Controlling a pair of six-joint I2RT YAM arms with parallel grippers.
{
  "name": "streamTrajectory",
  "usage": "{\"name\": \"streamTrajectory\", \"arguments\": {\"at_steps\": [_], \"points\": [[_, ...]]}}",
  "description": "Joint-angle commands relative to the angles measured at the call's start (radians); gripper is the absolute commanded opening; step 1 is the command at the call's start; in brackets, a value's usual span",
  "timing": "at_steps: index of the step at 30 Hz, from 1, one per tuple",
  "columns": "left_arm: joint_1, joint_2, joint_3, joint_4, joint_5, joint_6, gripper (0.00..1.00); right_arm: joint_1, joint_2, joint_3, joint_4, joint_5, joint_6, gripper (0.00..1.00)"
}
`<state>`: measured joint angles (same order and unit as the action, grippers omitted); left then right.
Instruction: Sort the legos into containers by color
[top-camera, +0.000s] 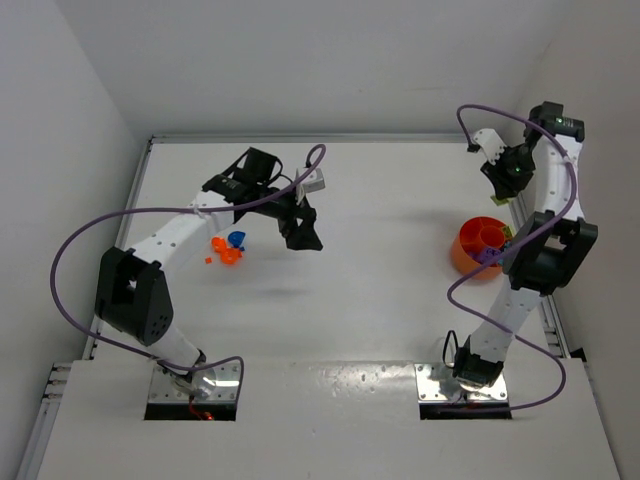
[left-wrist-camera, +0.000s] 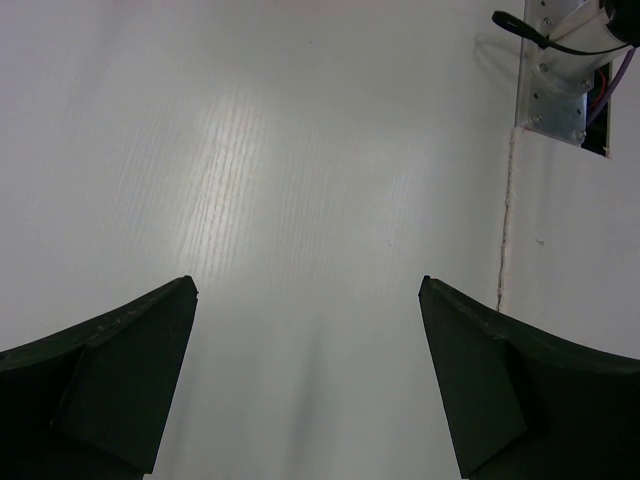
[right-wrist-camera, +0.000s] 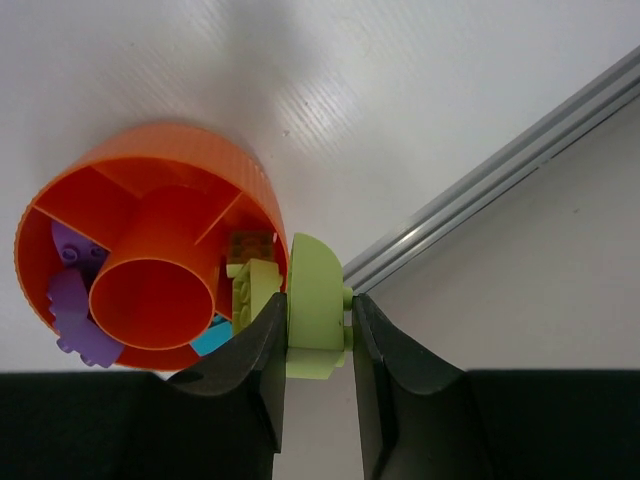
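My right gripper is going to move down and pull back first to get over the tub's section by the bar (top-camera: 506, 233) (right-wrist-camera: 252, 273), where another lime green lego lies.
My right gripper (right-wrist-camera: 318, 312) is shut on a lime green lego (right-wrist-camera: 318, 295), held just above the far rim of the round orange tub (right-wrist-camera: 215, 165). In the tub's compartments lie purple legos (right-wrist-camera: 75, 305), a teal lego (right-wrist-camera: 212, 338) and another lime green lego (right-wrist-camera: 255, 285). In the top view the tub (top-camera: 472, 246) stands at the right, below my right gripper (top-camera: 500, 190). Loose orange legos (top-camera: 228, 256) and a blue lego (top-camera: 237, 238) lie on the table left of my left gripper (top-camera: 302, 236). My left gripper (left-wrist-camera: 307, 285) is open and empty over bare table.
A metal rail (right-wrist-camera: 500, 165) runs along the table's right edge beside the tub. The right arm's base plate (left-wrist-camera: 555, 75) shows at the top right of the left wrist view. White walls (top-camera: 90, 120) enclose the table on the left, back and right.
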<state>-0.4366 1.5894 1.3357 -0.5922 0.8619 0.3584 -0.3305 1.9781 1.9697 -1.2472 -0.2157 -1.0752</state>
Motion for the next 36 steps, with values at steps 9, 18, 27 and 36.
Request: {"name": "streamTrajectory", "arguments": {"at_steps": [9, 18, 27, 36], "points": [[0.013, -0.014, -0.003, 0.031, 0.046, -0.009, 1.0, 0.005, -0.007, -0.115, -0.026, 0.038, -0.066, 0.03], [0.013, -0.014, -0.003, 0.04, 0.046, -0.019, 1.0, 0.015, -0.007, -0.175, 0.023, 0.038, -0.066, 0.07], [0.013, -0.005, -0.003, 0.04, 0.036, -0.029, 1.0, 0.015, 0.002, -0.175, 0.023, 0.047, -0.066, 0.37], [0.05, -0.058, -0.003, 0.129, -0.187, -0.237, 1.0, 0.004, -0.064, -0.126, 0.0, -0.042, -0.026, 0.5]]}}
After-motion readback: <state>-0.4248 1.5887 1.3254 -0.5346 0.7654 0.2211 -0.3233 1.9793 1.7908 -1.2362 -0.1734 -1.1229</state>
